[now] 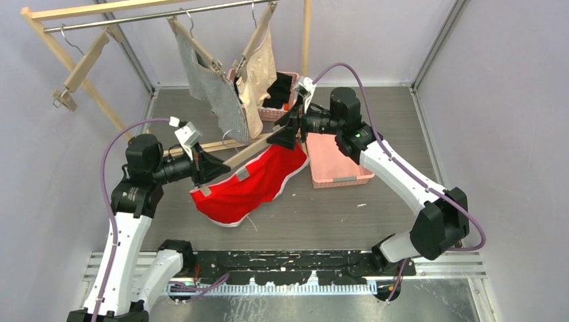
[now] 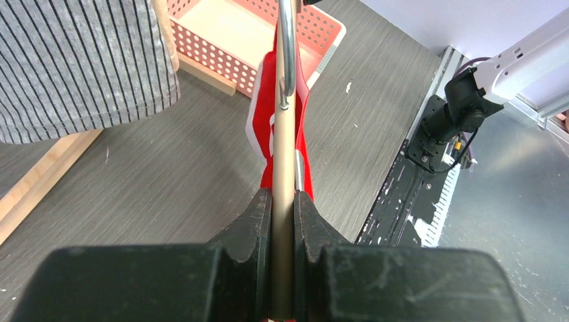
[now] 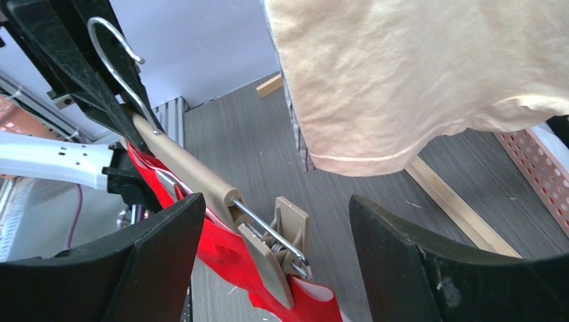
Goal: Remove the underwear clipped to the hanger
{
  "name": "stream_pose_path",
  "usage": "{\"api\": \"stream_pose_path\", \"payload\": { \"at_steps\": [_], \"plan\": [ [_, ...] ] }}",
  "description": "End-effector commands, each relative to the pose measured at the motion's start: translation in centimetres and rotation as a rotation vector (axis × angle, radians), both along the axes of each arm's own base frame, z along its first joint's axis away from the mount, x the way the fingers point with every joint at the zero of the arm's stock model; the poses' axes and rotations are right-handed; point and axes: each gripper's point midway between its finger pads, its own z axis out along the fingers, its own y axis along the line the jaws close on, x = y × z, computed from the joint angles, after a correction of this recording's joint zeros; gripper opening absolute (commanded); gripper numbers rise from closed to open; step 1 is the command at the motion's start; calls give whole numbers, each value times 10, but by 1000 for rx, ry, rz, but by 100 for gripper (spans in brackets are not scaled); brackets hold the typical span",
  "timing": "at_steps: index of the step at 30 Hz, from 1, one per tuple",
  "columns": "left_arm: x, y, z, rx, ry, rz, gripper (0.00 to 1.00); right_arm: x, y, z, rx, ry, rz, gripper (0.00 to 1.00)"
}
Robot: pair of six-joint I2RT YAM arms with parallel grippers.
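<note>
My left gripper moves outward next, toward the beige underwear's lower end [image 1: 254, 129], and releases the hanger's bar, since the clip beside it still grips the red underwear.
The red underwear [image 1: 245, 184] hangs clipped under a tan hanger [image 2: 284, 154], clear above the table. My left gripper [image 2: 284, 201] is shut on the hanger's bar near its left end. My right gripper [image 3: 276, 255] is open, its jaws on either side of the hanger's right-end clip [image 3: 278, 248] without touching it; that clip still bites the red underwear [image 3: 228, 261]. The striped underwear [image 1: 211, 87] and the beige underwear [image 1: 258, 80] hang from hangers on the rack behind. The beige underwear [image 3: 402, 74] hangs just above my right gripper.
A pink basket [image 1: 335, 161] sits right of the red cloth. A second pink basket [image 1: 290, 75] with black clothes stands behind the beige piece. The wooden rack [image 1: 40, 27] carries an empty hanger [image 1: 84, 64], and its base bar [image 1: 221, 144] lies on the table.
</note>
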Motion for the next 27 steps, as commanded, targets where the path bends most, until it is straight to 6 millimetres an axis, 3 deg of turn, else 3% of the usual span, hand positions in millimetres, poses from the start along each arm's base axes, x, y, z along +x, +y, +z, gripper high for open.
{"api": "stream_pose_path", "payload": {
  "at_steps": [1,3,6,8,11,13,18,20,22,24,27],
  "plan": [
    [6,-1,19,-27,-83,-1,0,-9,-3,44,92,-82,62,83],
    [7,-3,21,-40,-85,-6,0,-9,-4,45,100,-79,62,82],
    [9,-4,23,-57,-85,-6,0,-12,-5,47,115,-63,94,70],
    [11,-4,23,-61,-87,-5,0,-17,-3,50,130,-54,126,51],
    [13,-5,24,-68,-85,-2,0,-17,-1,51,149,-43,143,7],
    [15,-5,24,-74,-84,1,0,-15,0,50,155,-33,140,1],
    [19,-6,23,-79,-81,2,0,-9,1,47,155,-18,131,3],
    [21,-6,22,-84,-77,3,0,-6,0,47,155,-15,112,49],
    [22,-7,23,-94,-83,-1,0,-4,-2,46,157,-22,86,65],
    [23,-9,26,-106,-92,-8,0,1,-5,46,164,-31,37,71],
    [25,-11,32,-134,-95,-9,0,12,-13,48,185,-42,-81,70]
  ]
}}
